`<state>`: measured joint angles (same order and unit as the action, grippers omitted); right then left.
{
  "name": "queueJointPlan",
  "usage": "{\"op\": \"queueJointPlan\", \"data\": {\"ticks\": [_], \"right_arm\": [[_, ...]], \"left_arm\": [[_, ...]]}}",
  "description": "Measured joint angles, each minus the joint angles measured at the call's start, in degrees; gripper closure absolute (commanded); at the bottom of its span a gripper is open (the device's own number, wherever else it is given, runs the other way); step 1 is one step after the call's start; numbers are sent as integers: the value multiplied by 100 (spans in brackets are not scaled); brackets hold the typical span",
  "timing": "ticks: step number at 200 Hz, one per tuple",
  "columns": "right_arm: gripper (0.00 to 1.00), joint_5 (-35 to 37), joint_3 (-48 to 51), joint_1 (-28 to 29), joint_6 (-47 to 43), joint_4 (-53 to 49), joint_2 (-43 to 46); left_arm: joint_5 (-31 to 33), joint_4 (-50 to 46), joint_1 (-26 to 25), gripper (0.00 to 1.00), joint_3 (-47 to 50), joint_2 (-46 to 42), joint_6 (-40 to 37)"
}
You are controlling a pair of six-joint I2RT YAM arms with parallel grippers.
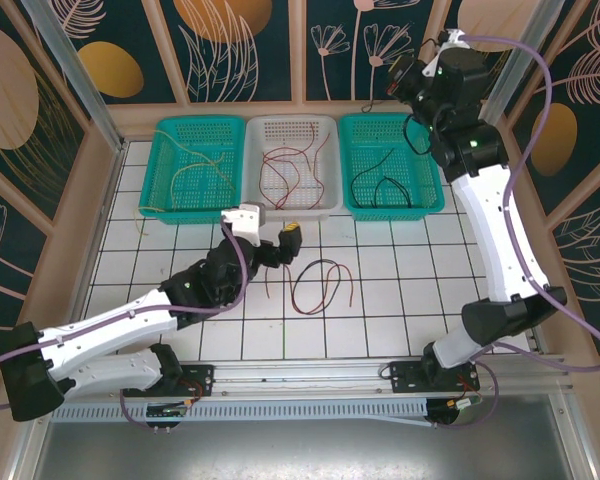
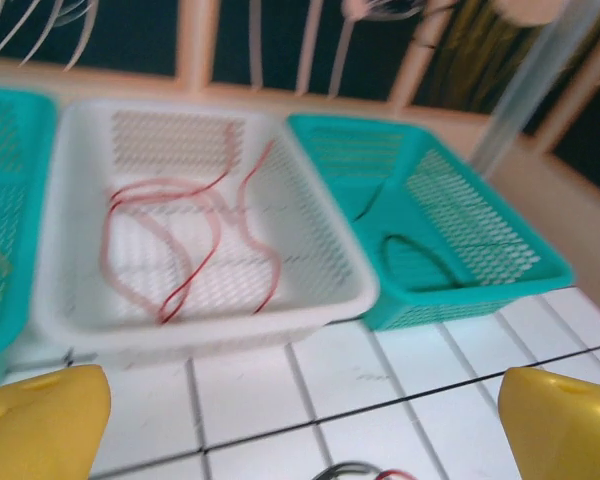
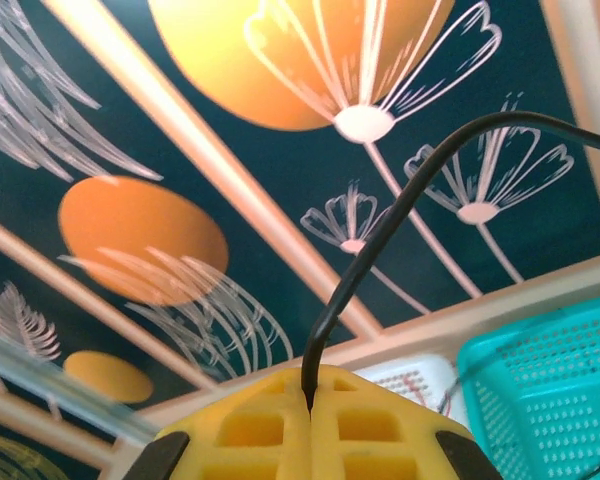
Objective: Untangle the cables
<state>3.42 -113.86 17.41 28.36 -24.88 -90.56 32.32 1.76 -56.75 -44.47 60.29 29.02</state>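
Observation:
The teal basket with black cables lies below my right gripper, so next the gripper needs to lower and tip downward over that basket to release the black cable.
A red and a black cable (image 1: pixel 318 287) lie looped together on the white tiles, just right of my left gripper (image 1: pixel 285 248). That gripper (image 2: pixel 305 440) stands open and holds nothing; its yellow fingertips (image 2: pixel 40 420) sit wide apart, and the ends of those cables (image 2: pixel 365 470) peek in between them. Red cables (image 1: pixel 285 165) (image 2: pixel 180 230) lie in the white basket (image 1: pixel 290 210). Yellow cables (image 1: pixel 195 170) lie in the left teal basket (image 1: pixel 180 212). My right gripper (image 1: pixel 402 85) (image 3: pixel 310 405) is raised high above the right teal basket (image 1: pixel 392 210), shut on a black cable (image 3: pixel 400 210) that hangs down toward it.
The three baskets stand side by side along the back of the table, with the white basket (image 2: pixel 210 330) between the two teal ones (image 2: pixel 460 300). More black cables (image 1: pixel 380 185) rest in the right teal basket. Patterned walls and wooden rails close in the table.

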Motion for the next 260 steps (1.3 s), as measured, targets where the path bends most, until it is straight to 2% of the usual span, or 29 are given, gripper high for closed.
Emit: {"op": "queueJointPlan", "data": {"ticks": [26,70,106,137,163,190,209,236,260], "right_arm": [[100,-26,-127,-269,-212,-2,-544],[100,-186,-35,-632,-474,-79,-1370],[55,-219,-289,-769,-769,-348,-2094],[53,-151,-706,-780,-992,-745,-2743],[53,-146,-785,-778,-1025,-977,-2800],[56,-131,-588,-697,-1054,-944,-2496],[56,-76,302,-426,-1073,-706,-1753],[56,2,1871,417,-1091,-295,-350],[56,-37,3158,1333,-997,177,791]], "left_arm": [[-114,-824,343,5,2,-61,752],[-511,-1329,352,6,0,-155,1322],[-857,-1626,352,6,-42,258,1561],[-1040,-1884,363,7,-66,529,1742],[-1093,-2065,433,8,-157,608,1818],[-1115,-2162,584,9,-240,695,1888],[-1259,-2173,699,14,-240,809,1921],[-1631,-2140,743,22,-258,1187,1827],[-1910,-2131,743,25,-297,1683,1753]]}}
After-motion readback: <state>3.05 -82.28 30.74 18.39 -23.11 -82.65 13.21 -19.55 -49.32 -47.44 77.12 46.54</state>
